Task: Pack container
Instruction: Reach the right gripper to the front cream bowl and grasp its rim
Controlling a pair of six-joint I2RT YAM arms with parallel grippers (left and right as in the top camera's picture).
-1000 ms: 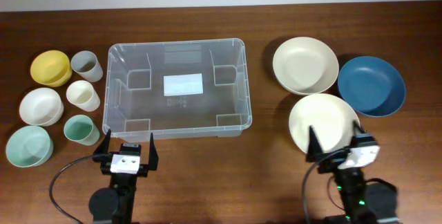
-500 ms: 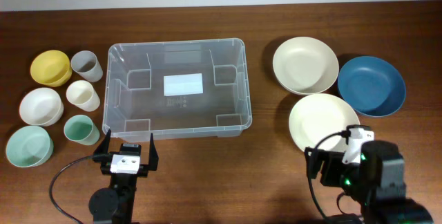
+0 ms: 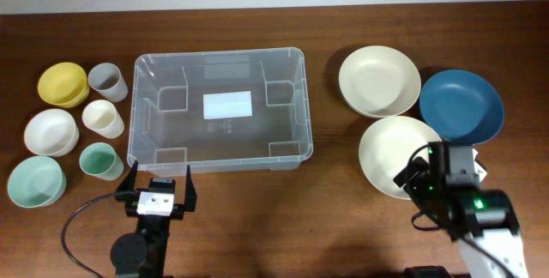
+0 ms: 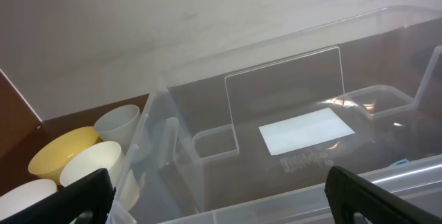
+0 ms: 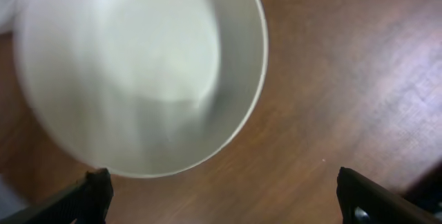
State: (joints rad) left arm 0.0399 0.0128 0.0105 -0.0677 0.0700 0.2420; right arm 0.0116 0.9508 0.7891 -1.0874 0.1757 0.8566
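Observation:
The right gripper lowers open onto the near cream bowl's near rim [image 5: 222, 144] next, one finger inside and one outside, since bare tabletop beside that rim leaves room.
The large clear container [image 3: 220, 54] stands empty at the table's middle, a white label [image 3: 227, 105] on its floor. My left gripper [image 3: 159, 180] is open and empty just in front of its near wall. The left wrist view looks over the near rim [image 4: 276, 200] into the bin, with the left gripper [image 4: 221, 207] wide open. My right gripper [image 3: 431, 168] hovers over the right edge of the near cream bowl [image 3: 390, 154]. The right wrist view, blurred, shows that bowl [image 5: 138, 72] ahead of the open, empty right gripper [image 5: 228, 200].
A second cream bowl [image 3: 378, 81] and a blue bowl [image 3: 461, 106] sit at the right. On the left are a yellow bowl [image 3: 63, 84], white bowl [image 3: 50, 131], green bowl [image 3: 35, 181], grey cup [image 3: 107, 81], cream cup [image 3: 103, 118] and green cup [image 3: 100, 160].
My right arm has tipped its gripper to point down above the near cream bowl's right side. The left arm has not moved.

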